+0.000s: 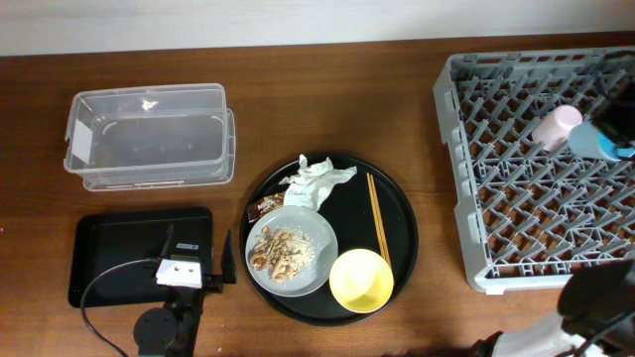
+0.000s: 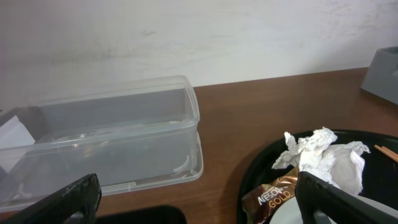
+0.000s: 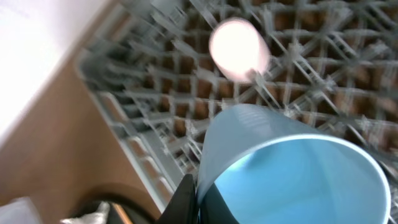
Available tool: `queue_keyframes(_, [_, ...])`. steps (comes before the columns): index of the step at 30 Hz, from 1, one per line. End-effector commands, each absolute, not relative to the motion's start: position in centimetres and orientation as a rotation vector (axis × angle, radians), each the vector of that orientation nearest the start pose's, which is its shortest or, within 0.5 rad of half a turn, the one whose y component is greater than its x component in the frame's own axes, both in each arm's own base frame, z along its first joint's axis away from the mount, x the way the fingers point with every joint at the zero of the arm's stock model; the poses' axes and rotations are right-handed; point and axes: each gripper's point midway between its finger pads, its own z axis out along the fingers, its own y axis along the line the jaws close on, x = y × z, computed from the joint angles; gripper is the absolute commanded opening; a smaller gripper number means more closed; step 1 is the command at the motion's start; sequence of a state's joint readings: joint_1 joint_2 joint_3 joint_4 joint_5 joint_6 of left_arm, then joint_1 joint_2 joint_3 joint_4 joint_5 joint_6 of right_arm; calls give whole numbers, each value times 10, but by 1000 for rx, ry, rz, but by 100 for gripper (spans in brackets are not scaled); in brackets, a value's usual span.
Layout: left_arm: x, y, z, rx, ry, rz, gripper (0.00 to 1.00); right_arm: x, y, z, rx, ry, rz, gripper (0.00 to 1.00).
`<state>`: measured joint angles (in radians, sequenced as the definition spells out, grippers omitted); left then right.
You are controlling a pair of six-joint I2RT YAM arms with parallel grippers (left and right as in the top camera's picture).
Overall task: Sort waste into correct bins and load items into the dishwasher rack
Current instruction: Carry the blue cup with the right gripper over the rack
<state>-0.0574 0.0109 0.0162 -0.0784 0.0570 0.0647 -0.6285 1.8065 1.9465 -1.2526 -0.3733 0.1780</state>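
Observation:
I should tilt and lower my right gripper next, because the pink cup [image 1: 556,127] is close beside the blue cup. Then I should shift the gripper to the right, away from the pink cup, onto the free pegs of the rack.
My right gripper [image 1: 607,127] is shut on the rim of the small blue cup [image 1: 610,147] [image 3: 292,168], held over the grey dishwasher rack [image 1: 451,149] [image 3: 143,118]. The pink cup [image 1: 556,127] [image 3: 239,48] lies in the rack beside it. My left gripper [image 1: 198,255] [image 2: 202,202] is open and empty over the black rectangular tray [image 1: 119,258], near the clear tub [image 1: 149,134] [image 2: 106,134]. The napkin [image 1: 316,183] [image 2: 326,158], wrapper [image 1: 264,207] [image 2: 270,196], chopsticks [image 1: 378,213], yellow bowl [image 1: 361,280] and the grey plate [image 1: 322,238] with food scraps [image 1: 281,253] are together on a tray.
That tray is a large round black one [image 1: 402,228] [image 2: 261,168] in the middle of the wooden table. The rack's corner [image 2: 382,74] shows at the right of the left wrist view. A cable loops from my left arm over the black rectangular tray.

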Motion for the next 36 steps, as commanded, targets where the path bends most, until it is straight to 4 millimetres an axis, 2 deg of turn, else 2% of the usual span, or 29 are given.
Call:
queue_keyframes(1, [245, -25, 158, 164, 1636, -37, 99, 395, -197, 258, 678, 2306, 720, 4])
queue_keyframes(6, [245, -25, 158, 164, 1636, -37, 99, 417, -231, 232, 613, 2137, 951, 4])
queue_keyframes(11, [245, -25, 158, 164, 1636, -37, 99, 427, -255, 229, 517, 1899, 1190, 4])
queue_keyframes(12, [245, -25, 158, 164, 1636, -37, 99, 428, -263, 222, 529, 1853, 1248, 4])
queue_keyframes(17, [245, -25, 158, 164, 1636, -37, 99, 432, -272, 191, 610, 1851, 1304, 4])
queue_keyframes(20, [245, -25, 158, 164, 1636, -37, 99, 432, -274, 178, 656, 1884, 1287, 4])
queue_keyframes(26, [245, -25, 158, 164, 1636, -37, 100, 419, -279, 133, 883, 2094, 1130, 4])
queue_keyframes(36, [245, -25, 158, 164, 1636, -37, 99, 386, -291, 98, 997, 2286, 949, 4])
